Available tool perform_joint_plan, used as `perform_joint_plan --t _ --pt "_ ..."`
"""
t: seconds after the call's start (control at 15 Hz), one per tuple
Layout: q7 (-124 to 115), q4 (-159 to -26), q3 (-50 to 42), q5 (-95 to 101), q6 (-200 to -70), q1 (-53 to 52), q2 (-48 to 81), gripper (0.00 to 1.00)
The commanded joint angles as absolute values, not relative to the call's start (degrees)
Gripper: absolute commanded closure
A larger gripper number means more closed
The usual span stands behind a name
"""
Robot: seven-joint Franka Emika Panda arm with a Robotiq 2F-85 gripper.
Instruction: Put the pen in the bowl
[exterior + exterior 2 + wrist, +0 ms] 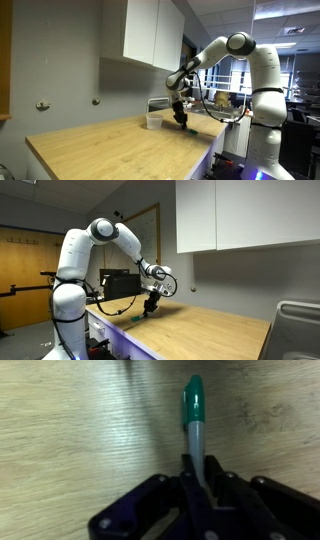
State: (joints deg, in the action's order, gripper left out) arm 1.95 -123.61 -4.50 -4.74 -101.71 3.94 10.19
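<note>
The pen is still low beside the bowl, so my gripper will rise with the pen, move outward over the small whitish bowl [153,120] and lower to release it.
In the wrist view my gripper [197,468] is shut on the pen [192,405]. The pen has a dark green cap and a grey barrel, and it sticks out ahead of the jaws over the wooden tabletop. In both exterior views the gripper [181,117] [150,306] points down, close over the table. The small whitish bowl [153,120] stands on the table just beside the gripper, toward the wall. I cannot make out the bowl in the wrist view.
The wooden table [110,150] [200,330] runs along a grey wall under white cabinets [152,35]. A metal sink or rack [297,325] sits at one end of the table. A cable loops from the arm near the table edge [215,112].
</note>
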Motion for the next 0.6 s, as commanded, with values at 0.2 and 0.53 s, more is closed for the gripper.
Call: perform_joint_plan --t 0.2,0.53 --pt "-6.11 -121.66 -3.24 -1.05 -101.02 1.81 0.18 0.9" --pt "-15.81 -118.6 -0.89 3.0 -103.55 0.6 -8.02 0.9"
